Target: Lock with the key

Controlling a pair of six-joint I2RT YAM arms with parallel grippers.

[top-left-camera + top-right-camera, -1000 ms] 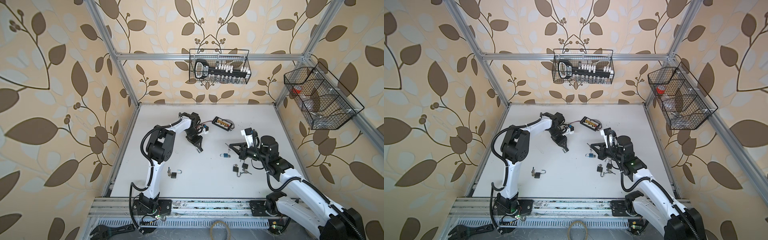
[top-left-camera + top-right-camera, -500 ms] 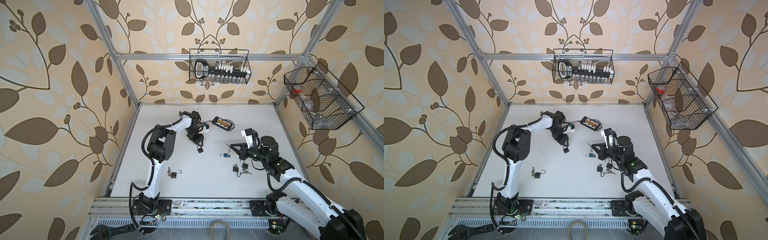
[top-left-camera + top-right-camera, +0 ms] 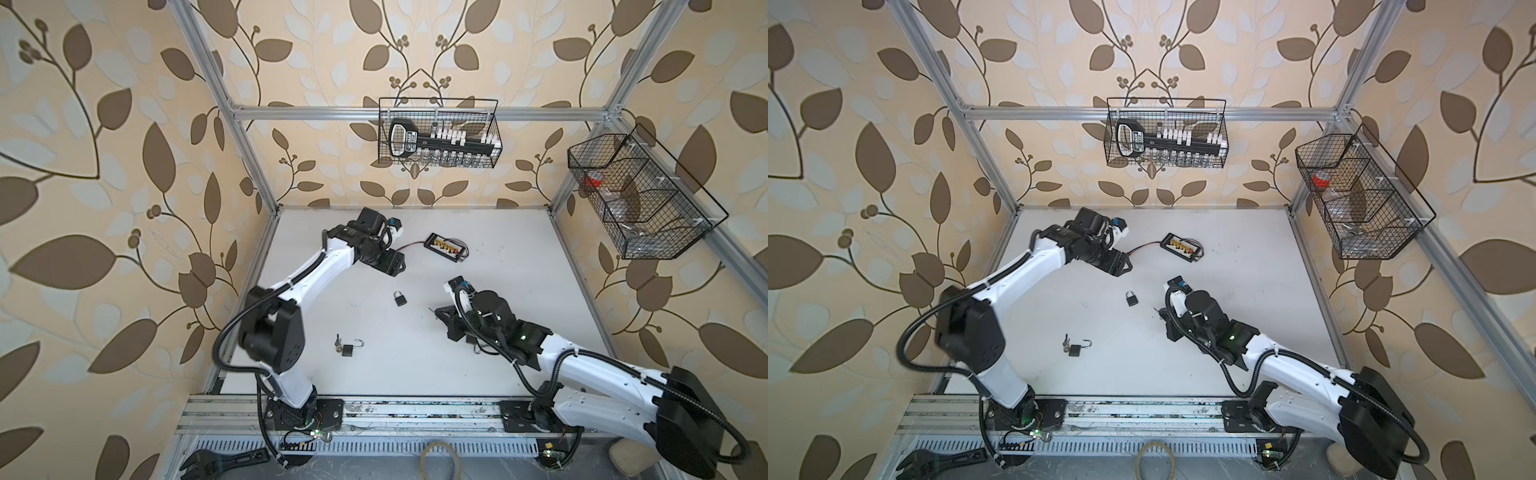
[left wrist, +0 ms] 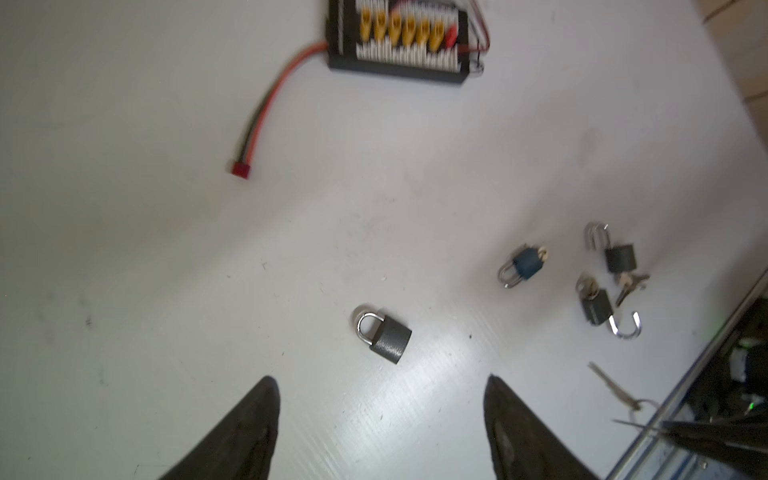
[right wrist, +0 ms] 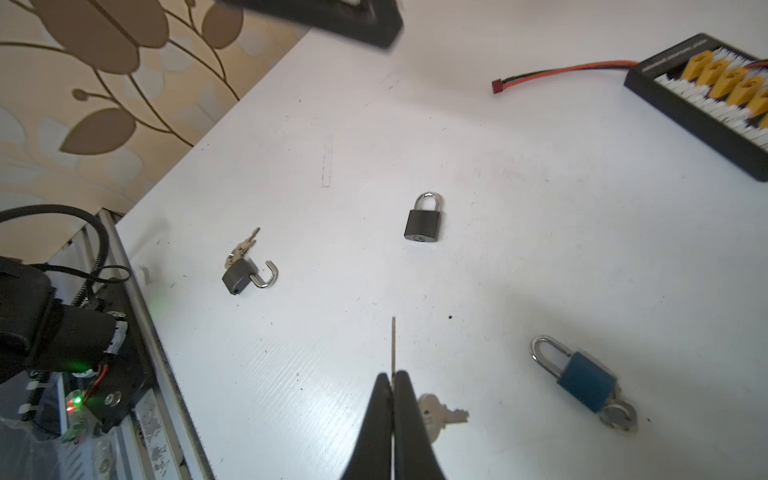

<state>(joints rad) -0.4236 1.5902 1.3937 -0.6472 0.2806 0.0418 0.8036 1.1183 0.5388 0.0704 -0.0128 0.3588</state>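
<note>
My right gripper should move down and toward the black padlock (image 3: 400, 298) and let go of the thin key on the bare tabletop beside it, because the shackle is already closed.
A black padlock (image 3: 400, 298) (image 3: 1131, 298) lies flat mid-table, its shackle closed and its keyhole empty (image 5: 423, 219) (image 4: 384, 336). My left gripper (image 3: 395, 266) (image 3: 1121, 266) (image 4: 380, 386) hovers behind it, open and holding nothing. My right gripper (image 3: 436, 311) (image 3: 1160, 311) (image 5: 392, 376) is to the right of the padlock and is shut on a thin key (image 5: 393, 345) (image 4: 611, 384), whose blade points toward the padlock. A second key (image 5: 440, 413) hangs beside the fingers.
An open-shackled padlock with keys (image 3: 347, 348) (image 5: 245, 274) lies front left. A blue padlock (image 5: 582, 380) (image 4: 525, 264) and two open dark padlocks (image 4: 619, 257) (image 4: 596, 305) sit near my right arm. A black connector board (image 3: 444, 248) with a red lead sits at the back.
My left gripper opened, let go of the black padlock onto the table and drew back from it. My right gripper shifted slightly left, toward the front and down with the key.
</note>
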